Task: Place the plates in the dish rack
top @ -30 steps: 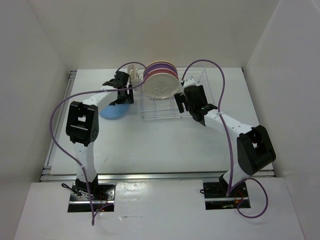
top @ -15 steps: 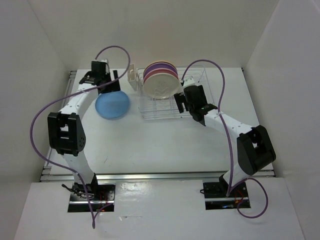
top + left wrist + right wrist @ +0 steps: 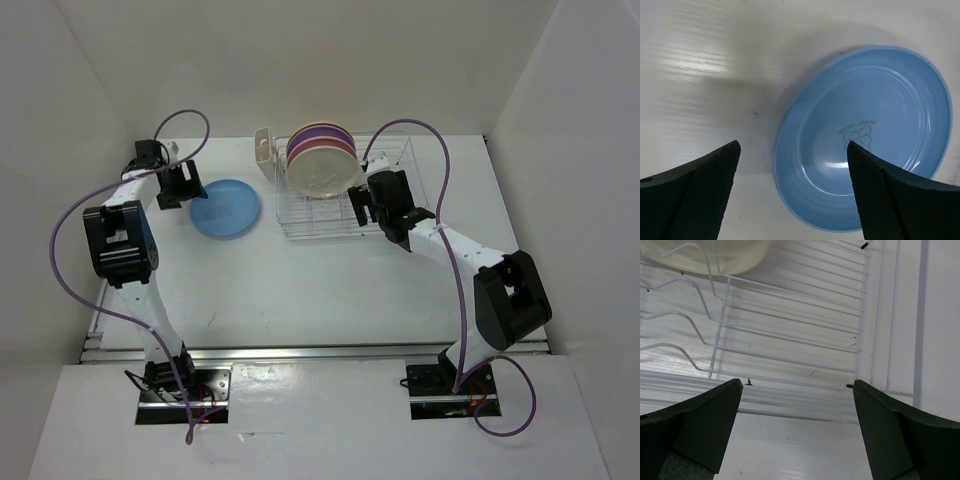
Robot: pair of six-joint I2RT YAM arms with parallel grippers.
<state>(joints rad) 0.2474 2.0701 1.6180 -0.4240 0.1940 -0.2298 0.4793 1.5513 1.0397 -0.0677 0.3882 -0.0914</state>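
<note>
The sky blue plate's rim farthest from the dish rack lies below my left gripper, between its open fingers, which will next lower astride it and close.
The sky blue plate (image 3: pixel 226 208) (image 3: pixel 865 135) lies flat on the table, left of the dish rack (image 3: pixel 300 226) (image 3: pixel 864 315). My left gripper (image 3: pixel 178 185) (image 3: pixel 792 145) hovers open at the plate's left rim, touching nothing. Standing on edge in the rack are the cream plate (image 3: pixel 322 172) (image 3: pixel 715 255) in front, then the pink (image 3: pixel 322 148), purple (image 3: pixel 320 135) and orange plates behind it. My right gripper (image 3: pixel 362 205) (image 3: pixel 797 385) hangs open over the rack's near right edge, empty.
A small white cutlery cup (image 3: pixel 265 152) sits at the rack's left end. White walls close in the table on three sides. Purple cables loop above both arms. Several empty prong rows show at the rack's right part.
My left arm has swung left from the rack's left end, past the blue plate, which now lies fully uncovered. The right arm and the racked plates have not moved.
</note>
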